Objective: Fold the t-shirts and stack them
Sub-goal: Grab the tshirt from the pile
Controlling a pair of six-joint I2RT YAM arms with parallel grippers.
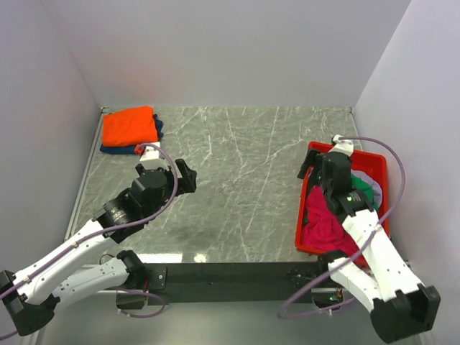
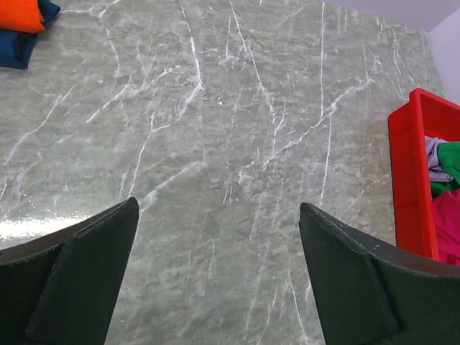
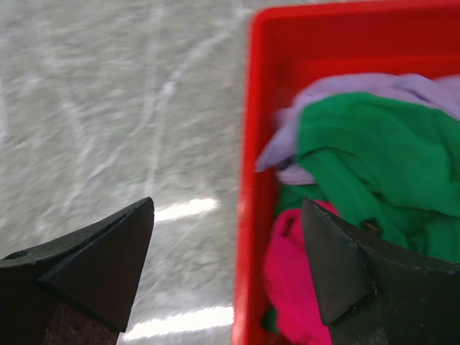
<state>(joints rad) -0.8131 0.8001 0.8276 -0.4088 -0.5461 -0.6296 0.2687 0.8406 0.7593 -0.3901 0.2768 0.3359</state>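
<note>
My right gripper moves to the right in its wrist view and down onto the green shirt's end (image 3: 325, 138) nearer the middle of the table next, since it lies uncovered over the lilac shirt.
A folded orange t-shirt (image 1: 129, 127) lies on a folded navy blue t-shirt (image 1: 157, 129) at the table's far left; both show in the left wrist view, orange (image 2: 20, 14) over navy (image 2: 21, 47). The magenta t-shirt (image 1: 323, 224), green t-shirt (image 1: 365, 185) and pale lilac t-shirt (image 3: 359, 90) lie crumpled in the red bin (image 1: 379, 164). My left gripper (image 1: 188, 176) is open and empty above bare table (image 2: 219, 208). My right gripper (image 1: 310, 172) is open and empty, straddling the bin's left wall (image 3: 226, 208), above the magenta shirt (image 3: 295, 277) and green shirt (image 3: 374, 158).
The red bin's left wall (image 3: 251, 180) runs between my right fingers. The bin also shows at the right edge of the left wrist view (image 2: 406, 172). White walls enclose the marbled grey table (image 1: 244, 180) at the back and sides.
</note>
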